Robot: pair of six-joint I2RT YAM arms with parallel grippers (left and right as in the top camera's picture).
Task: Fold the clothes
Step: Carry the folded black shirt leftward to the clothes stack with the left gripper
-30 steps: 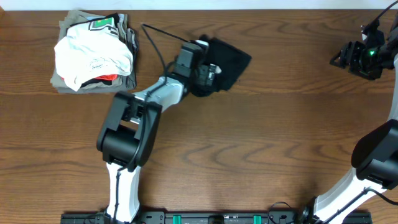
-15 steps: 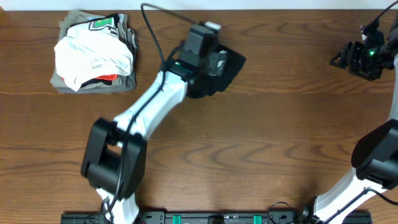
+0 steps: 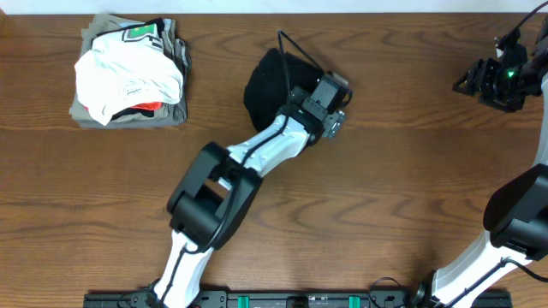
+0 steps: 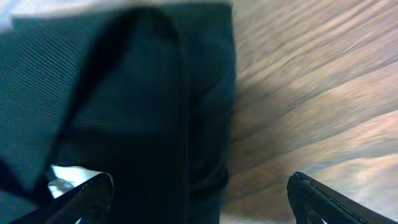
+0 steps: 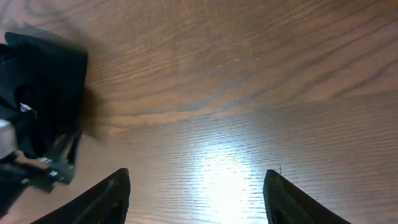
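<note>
The black garment's edge (image 4: 206, 190) is below, between my left gripper's open fingers, so my left gripper will lower onto that edge and close on it.
A black garment (image 3: 267, 81) lies bunched in a rounded heap at the back middle of the table. My left gripper (image 3: 332, 107) sits at its right edge. In the left wrist view the black garment (image 4: 137, 106) fills the left half, and my left gripper (image 4: 199, 208) is open, with the cloth's edge lying between the fingers. My right gripper (image 3: 471, 81) is at the far back right, away from the garment. In the right wrist view my right gripper (image 5: 199, 196) is open and empty over bare wood, with the black garment (image 5: 46, 81) at the left.
A stack of folded clothes (image 3: 128, 73), white on top of grey, lies at the back left corner. The left arm (image 3: 248, 162) stretches diagonally across the table's middle. The table's back edge runs just behind the garment.
My left gripper has swung from the garment's left side over to its right side. The garment now lies bunched to the left of the gripper. The right arm has not moved.
</note>
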